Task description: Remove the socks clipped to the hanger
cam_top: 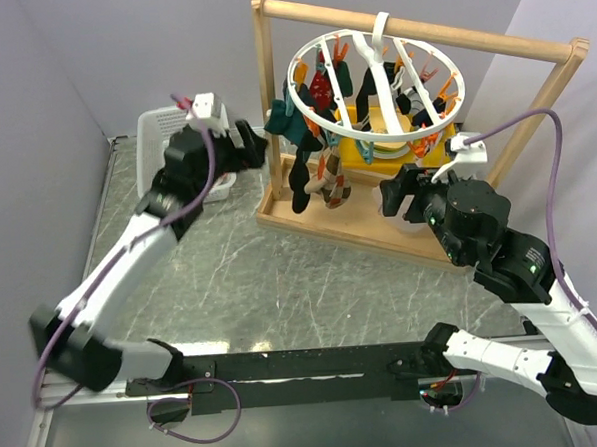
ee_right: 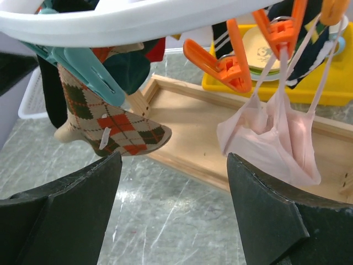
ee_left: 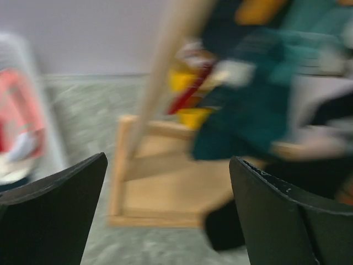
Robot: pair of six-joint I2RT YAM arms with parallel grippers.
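My left gripper will move back and to the right in the top view, onto the lower part of the argyle sock, because that part hangs free below the teal clip.
The white round hanger (cam_top: pixel 374 129) with orange clips hangs from the rail of a wooden frame (cam_top: pixel 418 27). Several socks hang from it: a dark teal one (cam_top: pixel 291 124), a black one (cam_top: pixel 301 178), an argyle one (cam_top: pixel 333 182). My left gripper (cam_top: pixel 252 146) is open and empty, just left of the teal sock (ee_left: pixel 248 110); its view is blurred. My right gripper (cam_top: pixel 397 196) is open and empty, below the ring's right side. In the right wrist view a pale pink plastic bag (ee_right: pixel 276 138) hangs from orange clips (ee_right: pixel 223 63), and the argyle sock (ee_right: pixel 110 118) hangs at left.
A white basket (cam_top: pixel 163 130) stands at the back left, with pink and white fabric in it (ee_left: pixel 19 121). A yellow tray (cam_top: pixel 375 157) sits behind the wooden frame's base (cam_top: pixel 359 230). Grey walls close in on both sides.
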